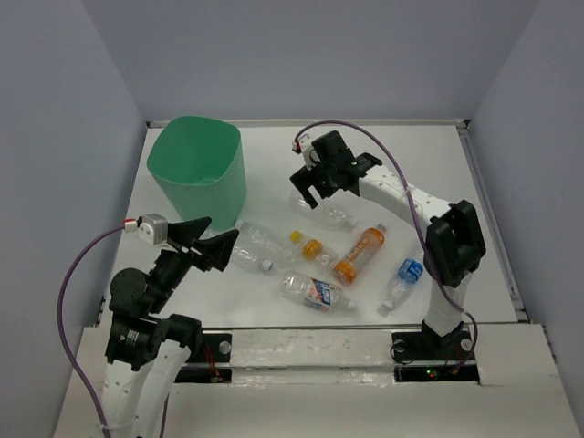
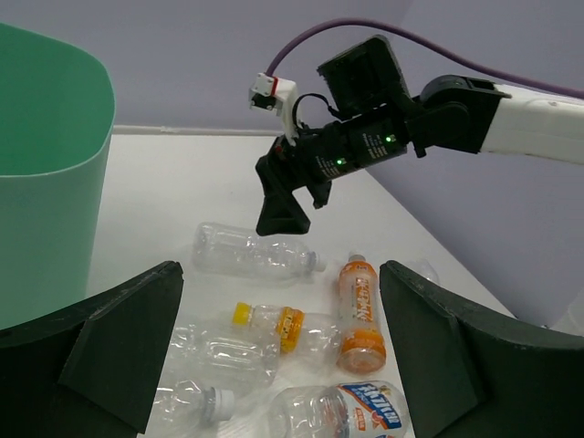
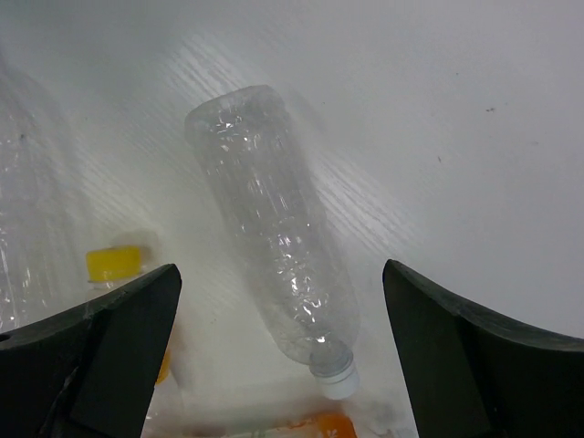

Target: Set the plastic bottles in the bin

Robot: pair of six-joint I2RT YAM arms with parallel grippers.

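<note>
The right gripper moves down around the bottom end of the clear bottle (image 1: 299, 203) next, as this bottle lies flat on the tabletop below the gripper's open fingers.
The mint-green bin (image 1: 196, 173) stands at the back left. Several plastic bottles lie on the white table (image 1: 411, 173): three clear ones (image 1: 251, 246), a yellow-capped one (image 1: 315, 248), an orange one (image 1: 359, 255), a white-orange labelled one (image 1: 315, 292) and a blue-labelled one (image 1: 401, 283). My left gripper (image 1: 214, 242) hangs open above the clear pair, with nothing between its fingers (image 2: 128, 347). My right gripper (image 1: 308, 192) is open above another clear bottle (image 3: 274, 246), whose white cap (image 3: 336, 379) points toward the camera. That bottle (image 2: 251, 248) lies flat under the right gripper (image 2: 283, 214).
Grey walls close the table in on three sides. A raised rail (image 1: 493, 228) runs along the right edge. The right arm (image 1: 401, 196) reaches over the table's back right. The bin's wall (image 2: 46, 182) fills the left of the left wrist view.
</note>
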